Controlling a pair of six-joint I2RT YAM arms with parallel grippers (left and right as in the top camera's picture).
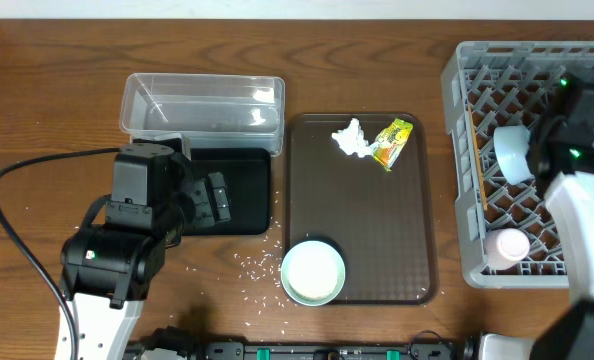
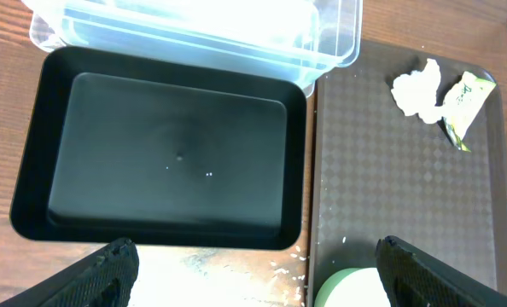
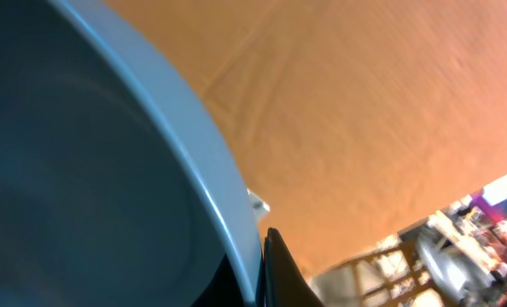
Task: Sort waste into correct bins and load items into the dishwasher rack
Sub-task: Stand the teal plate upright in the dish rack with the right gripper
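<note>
I will lower my right gripper slightly to the left in the overhead view next, onto the rack's open slats, because the plate already hangs sideways over them.
My left gripper (image 2: 253, 256) is open and empty. It hangs over the near edge of the black tray (image 2: 168, 153), which sits in front of the clear tub (image 1: 202, 105). The white tissue (image 1: 350, 138) and the green-and-yellow wrapper (image 1: 392, 142) lie on the brown serving tray. The pale green bowl (image 1: 312, 272) stands at that tray's near left corner, with rice grains (image 1: 257, 268) beside it. My right gripper (image 3: 266, 273) is shut on the rim of the teal plate (image 1: 510, 152), held on its side over the rack (image 1: 467, 110). The pink cup (image 1: 507, 245) and chopsticks (image 1: 477, 170) are in the rack. The held plate shows large and blue in the right wrist view.
The brown serving tray (image 1: 362, 220) lies between the bins and the rack. A black cable (image 1: 17, 210) loops across the table on the left. My right arm covers the rack's right side.
</note>
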